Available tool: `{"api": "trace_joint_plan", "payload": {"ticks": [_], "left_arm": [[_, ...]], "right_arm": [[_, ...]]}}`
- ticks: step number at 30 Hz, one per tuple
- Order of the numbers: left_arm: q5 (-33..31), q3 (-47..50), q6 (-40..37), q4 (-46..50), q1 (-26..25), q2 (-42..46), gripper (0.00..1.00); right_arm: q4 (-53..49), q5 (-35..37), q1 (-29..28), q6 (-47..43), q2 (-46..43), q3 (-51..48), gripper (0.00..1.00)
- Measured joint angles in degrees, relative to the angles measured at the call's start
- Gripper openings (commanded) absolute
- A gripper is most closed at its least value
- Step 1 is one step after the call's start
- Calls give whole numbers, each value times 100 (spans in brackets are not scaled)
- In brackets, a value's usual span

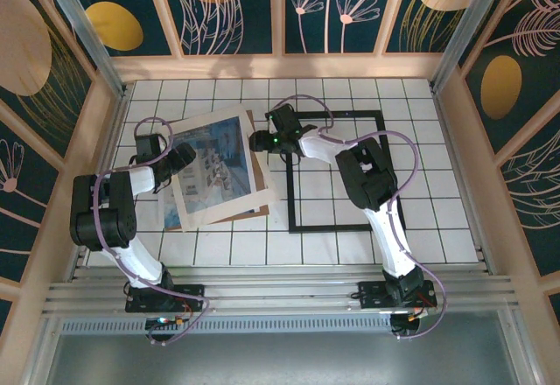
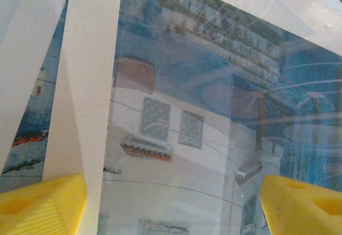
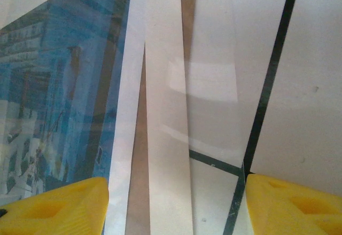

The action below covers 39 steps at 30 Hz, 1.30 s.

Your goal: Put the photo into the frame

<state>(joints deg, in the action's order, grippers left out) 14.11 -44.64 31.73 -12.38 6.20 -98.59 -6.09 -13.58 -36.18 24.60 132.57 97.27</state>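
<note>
Next, the right gripper tilts toward the left gripper and closes on the clear pane's edge, which shows past the mat strip (image 2: 91,85) between my open fingers.
The photo (image 1: 219,153), a blue print with whitish buildings, lies on the left of the tiled table under a white mat border (image 1: 194,125). The black frame (image 1: 337,227) lies flat to its right, partly crossed by my right arm. My left gripper (image 1: 181,159) hovers at the photo's left edge; in the left wrist view it (image 2: 171,208) stands open over the photo (image 2: 214,112) and the mat strip (image 2: 91,85). My right gripper (image 1: 261,143) is at the photo's upper right edge. In the right wrist view it (image 3: 176,208) is open over the mat edge (image 3: 165,112), with the photo (image 3: 48,85) to the left.
A brown backing board (image 1: 229,216) lies under the photo and mat, and a sliver of it (image 3: 140,155) shows in the right wrist view. Dark tile seams (image 3: 267,96) cross the white tiles. Patterned walls enclose the table on three sides.
</note>
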Motion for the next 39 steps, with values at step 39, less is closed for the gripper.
{"api": "trace_joint_plan", "payload": {"ticks": [39], "left_arm": [[46,90,9,-409,0,-81,85]], "right_arm": [[1550,-2031,289,579,-579,-1220,39]]}}
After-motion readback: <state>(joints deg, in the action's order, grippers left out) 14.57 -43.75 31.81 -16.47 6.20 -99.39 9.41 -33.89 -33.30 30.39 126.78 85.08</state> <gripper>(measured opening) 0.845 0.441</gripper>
